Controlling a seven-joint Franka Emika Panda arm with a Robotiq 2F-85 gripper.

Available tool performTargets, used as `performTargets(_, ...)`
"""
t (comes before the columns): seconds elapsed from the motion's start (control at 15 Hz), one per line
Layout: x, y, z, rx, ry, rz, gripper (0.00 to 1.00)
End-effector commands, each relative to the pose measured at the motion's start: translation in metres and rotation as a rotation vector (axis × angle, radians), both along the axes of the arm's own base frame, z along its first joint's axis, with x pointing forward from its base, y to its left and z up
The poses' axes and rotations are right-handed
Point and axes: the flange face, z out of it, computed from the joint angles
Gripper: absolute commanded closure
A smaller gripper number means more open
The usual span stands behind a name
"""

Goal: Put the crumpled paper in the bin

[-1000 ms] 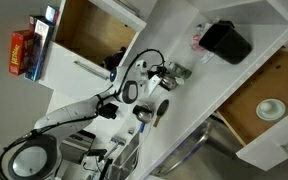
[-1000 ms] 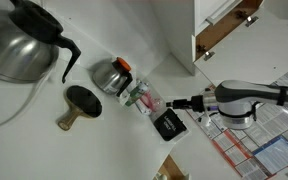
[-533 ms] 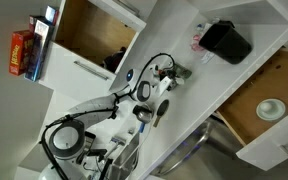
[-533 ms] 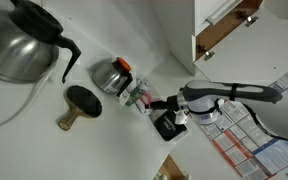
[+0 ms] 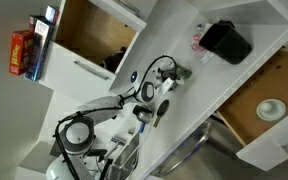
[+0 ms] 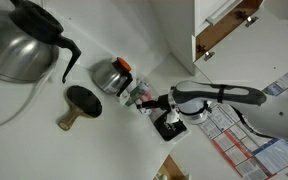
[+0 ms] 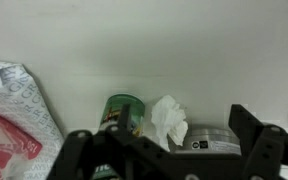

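Observation:
The crumpled paper [image 7: 167, 119] is between the green can [image 7: 124, 112] and the silver tin, and my open gripper needs to move outward as well as down to reach it next, since its spread fingers are not yet above the paper.
The crumpled paper [image 7: 167, 119] is a white wrinkled wad on the white counter, seen in the wrist view between a green can [image 7: 124, 112] and a flat silver tin [image 7: 215, 138]. My gripper [image 7: 167, 152] is open, its two dark fingers on either side of the wad and just short of it. In both exterior views the gripper [image 5: 170, 76] [image 6: 156, 103] reaches into the small clutter. The black boxy bin [image 5: 227, 42] [image 6: 169, 126] stands on the counter close beside the gripper. The paper can be made out beside the green can in the exterior views.
A clear printed plastic bag [image 7: 14, 110] lies left of the can. A small kettle [image 6: 108, 75], a large coffee pot [image 6: 19, 40] and a black round paddle [image 6: 80, 102] stand farther along the counter. A white bowl [image 5: 270, 108] sits in an open drawer. An open cupboard [image 5: 92, 35] is behind the arm.
The arm has stretched forward across the counter, and the gripper has moved in toward the clutter beside the bin. The bin and other objects have not moved.

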Motion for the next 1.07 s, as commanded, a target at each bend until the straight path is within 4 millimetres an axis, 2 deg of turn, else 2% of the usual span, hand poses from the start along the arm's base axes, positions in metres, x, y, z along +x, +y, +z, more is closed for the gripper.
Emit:
performTargets(0.0, 0.010, 0.010, -0.005, -0.027, -0.056, 0.019, 0.00)
performTargets(0.6, 0.037, 0.030, -0.045, -0.029, -0.174, 0.034, 0.00)
performTargets(1.0, 0.057, 0.035, -0.057, -0.020, -0.195, 0.037, 0.00)
